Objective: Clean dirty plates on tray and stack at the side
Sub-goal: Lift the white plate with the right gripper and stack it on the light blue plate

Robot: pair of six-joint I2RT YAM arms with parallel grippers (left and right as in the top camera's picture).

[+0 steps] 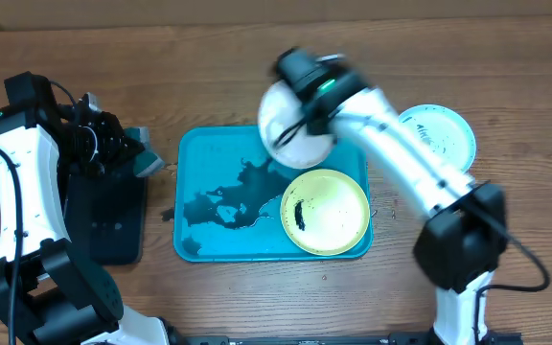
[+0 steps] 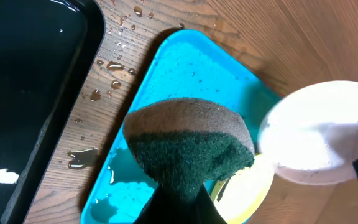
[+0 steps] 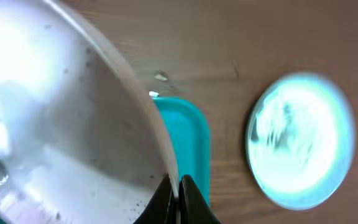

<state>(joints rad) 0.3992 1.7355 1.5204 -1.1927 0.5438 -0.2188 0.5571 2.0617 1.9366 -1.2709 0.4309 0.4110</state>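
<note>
I will bring my right gripper down and to its right in the overhead view, and lower the white plate [image 1: 286,120] onto the light blue plate [image 1: 439,134].
The turquoise tray [image 1: 209,153] lies mid-table with dark smears and water on it. The yellow-green plate [image 1: 326,212] sits at its right end with a dark smear. My right gripper [image 1: 300,129] is shut on the rim of the white plate [image 1: 286,120] and holds it tilted above the tray's far right corner; in the right wrist view the white plate [image 3: 55,124] fills the left. The light blue plate [image 1: 439,134] lies on the table right of the tray. My left gripper [image 1: 127,153] is shut on a brown and green sponge [image 2: 188,146] left of the tray.
A black tray [image 1: 103,216] holding water lies left of the turquoise tray, under my left arm. Water drops [image 2: 114,65] lie on the wood between the two trays.
</note>
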